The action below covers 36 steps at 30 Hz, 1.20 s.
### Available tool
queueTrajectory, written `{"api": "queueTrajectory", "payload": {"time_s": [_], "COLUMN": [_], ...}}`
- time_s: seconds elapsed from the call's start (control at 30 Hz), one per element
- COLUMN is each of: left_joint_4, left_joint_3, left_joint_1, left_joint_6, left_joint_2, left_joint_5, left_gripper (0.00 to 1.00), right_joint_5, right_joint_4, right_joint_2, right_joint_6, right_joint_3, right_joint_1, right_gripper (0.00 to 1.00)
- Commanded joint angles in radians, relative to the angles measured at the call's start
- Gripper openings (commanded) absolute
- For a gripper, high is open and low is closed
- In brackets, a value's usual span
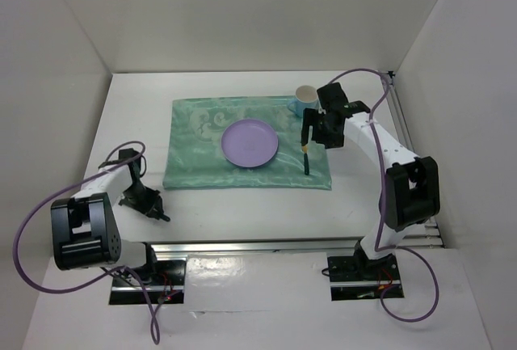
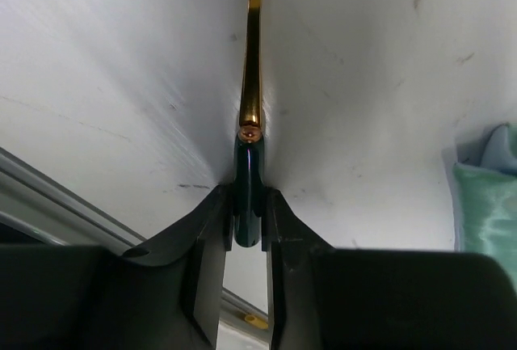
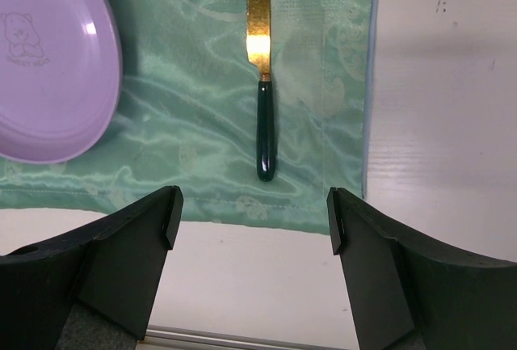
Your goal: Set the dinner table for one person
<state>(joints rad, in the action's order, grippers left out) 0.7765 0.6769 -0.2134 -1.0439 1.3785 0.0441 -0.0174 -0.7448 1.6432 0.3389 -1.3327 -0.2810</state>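
Note:
The side of the plate across from the knife (image 1: pixel 307 162) is empty, so my left gripper will rise outward over the bare cloth there, then lower and release the utensil.
A teal-green cloth (image 1: pixel 194 160) lies on the white dinner table (image 1: pixel 242 212) with a lilac plate (image 1: pixel 250 141) (image 3: pixel 48 67) at its middle. A knife (image 1: pixel 307 162) (image 3: pixel 265 124) with a gold blade and dark green handle lies on the cloth right of the plate. My right gripper (image 1: pixel 311 136) (image 3: pixel 254 212) hangs open above the knife's handle end, holding nothing. At the near left, my left gripper (image 1: pixel 153 208) (image 2: pixel 249 204) sits low over the table, shut on the dark green handle of a gold utensil (image 2: pixel 250 83). The utensil's head is cut off by the frame.
A light blue cup (image 1: pixel 305 101) stands at the cloth's far right corner, just behind the right wrist. White walls close in the table on three sides. A metal rail (image 1: pixel 266 245) runs along the near edge.

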Motion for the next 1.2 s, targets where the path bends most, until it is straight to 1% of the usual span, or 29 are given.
{"api": "queueTrajectory", "payload": {"time_s": [0.0, 0.07, 0.1, 0.17, 0.2, 0.23, 0.27, 0.3, 0.37, 0.4, 0.43, 0.47, 0.57, 0.67, 0.77, 0.83, 0.97, 1.13, 1.17], "left_joint_4": [0.018, 0.056, 0.040, 0.026, -0.018, -0.043, -0.043, -0.043, -0.056, -0.056, -0.021, 0.006, 0.049, 0.049, 0.066, 0.078, 0.089, 0.069, 0.069], "left_joint_3": [0.079, 0.150, 0.215, 0.278, 0.323, 0.348, 0.378, 0.406, 0.505, 0.539, 0.615, 0.650, 0.757, 0.821, 0.897, 0.924, 0.961, 0.949, 0.949], "left_joint_1": [-0.021, 0.002, 0.040, 0.075, 0.091, 0.113, 0.127, 0.144, 0.199, 0.219, 0.258, 0.278, 0.351, 0.403, 0.427, 0.453, 0.463, 0.473, 0.473], "left_joint_6": [0.051, 0.087, 0.166, 0.234, 0.319, 0.371, 0.402, 0.480, 0.530, 0.580, 0.590, 0.610, 0.581, 0.568, 0.559, 0.559, 0.559, 0.559, 0.559], "left_joint_2": [-0.021, -0.079, -0.096, -0.117, -0.118, -0.108, -0.090, -0.040, 0.034, 0.124, 0.169, 0.212, 0.342, 0.401, 0.499, 0.568, 0.658, 0.706, 0.731], "left_joint_5": [0.092, 0.135, 0.160, 0.189, 0.177, 0.149, 0.131, 0.085, 0.050, 0.024, 0.014, 0.004, 0.046, 0.056, 0.056, 0.065, 0.089, 0.080, 0.089], "left_gripper": [0.00, 0.00, 0.00, 0.00, 0.00, 0.00, 0.00, 0.00, 0.00, 0.00, 0.00, 0.00, 0.00, 0.00, 0.00, 0.00, 0.00, 0.00, 0.00], "right_joint_5": [-0.038, -0.038, -0.038, -0.038, -0.038, -0.038, -0.038, -0.029, -0.029, -0.020, -0.019, -0.019, -0.047, -0.058, -0.058, -0.058, -0.058, -0.078, -0.078], "right_joint_4": [-0.042, -0.042, -0.042, -0.042, -0.042, -0.042, -0.042, -0.042, -0.042, -0.042, -0.042, -0.042, -0.053, -0.064, -0.064, -0.074, -0.084, -0.094, -0.094], "right_joint_2": [-0.065, -0.074, -0.074, -0.083, -0.083, -0.083, -0.083, -0.083, -0.083, -0.083, -0.083, -0.092, -0.103, -0.115, -0.140, -0.149, -0.149, -0.149, -0.149], "right_joint_6": [-0.005, -0.005, -0.005, -0.005, -0.005, -0.005, 0.006, 0.006, 0.006, 0.015, 0.015, 0.015, 0.015, 0.015, 0.015, 0.015, 0.015, 0.006, 0.006], "right_joint_3": [-0.006, -0.016, -0.016, -0.016, -0.016, -0.016, -0.016, -0.016, -0.016, -0.016, -0.016, -0.016, -0.006, 0.004, 0.015, 0.026, 0.026, 0.026, 0.026], "right_joint_1": [0.006, 0.006, 0.006, 0.006, 0.006, 0.006, 0.006, 0.006, 0.006, 0.006, 0.006, 0.006, 0.006, 0.019, 0.031, 0.040, 0.049, 0.058, 0.059], "right_gripper": [0.84, 0.84, 0.84, 0.84, 0.84, 0.84, 0.84, 0.84, 0.84, 0.84, 0.84, 0.84, 0.84, 0.84, 0.84, 0.84, 0.84, 0.84, 0.86]}}
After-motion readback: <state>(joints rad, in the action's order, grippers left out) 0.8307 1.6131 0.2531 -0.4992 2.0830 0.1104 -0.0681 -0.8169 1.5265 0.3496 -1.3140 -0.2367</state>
